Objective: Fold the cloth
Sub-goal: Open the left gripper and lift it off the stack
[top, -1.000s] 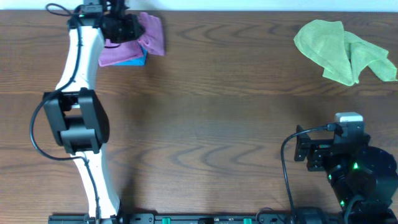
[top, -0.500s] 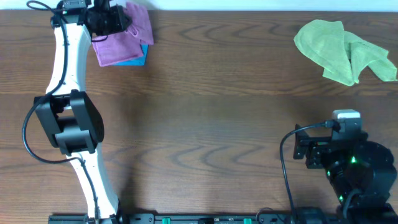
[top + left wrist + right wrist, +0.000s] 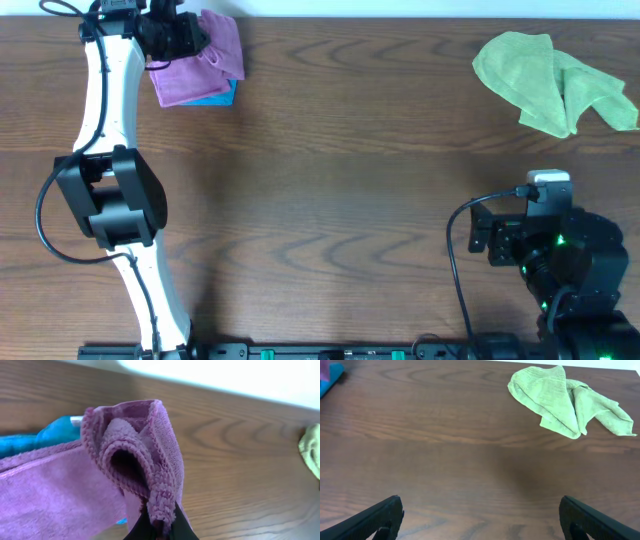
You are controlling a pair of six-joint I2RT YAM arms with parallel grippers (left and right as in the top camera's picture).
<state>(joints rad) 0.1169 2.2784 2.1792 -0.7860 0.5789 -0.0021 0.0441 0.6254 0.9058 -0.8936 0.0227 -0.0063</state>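
The left gripper carries the bunched edge to its left in the wrist view next and releases it there, since the uncovered purple layer point(image 3: 180, 86) point(image 3: 55, 492) lies that way.
A purple cloth point(image 3: 205, 62) lies at the far left of the table on top of a folded blue cloth point(image 3: 222, 96). My left gripper point(image 3: 190, 38) is shut on a bunched edge of the purple cloth point(image 3: 145, 460), held up over the pile; its fingertips point(image 3: 161, 527) pinch the fold at the bottom of the left wrist view. The blue cloth point(image 3: 30, 440) peeks out beneath. A crumpled green cloth point(image 3: 550, 80) lies at the far right, also in the right wrist view point(image 3: 565, 402). My right gripper point(image 3: 480, 520) is open and empty near the front right.
The wooden table point(image 3: 340, 180) fills the view. The table's far edge runs just behind the purple cloth and the green cloth. My right arm base point(image 3: 560, 260) sits at the front right corner.
My left gripper moved left with the purple cloth's edge, carrying it back over the pile. My right arm shifted slightly.
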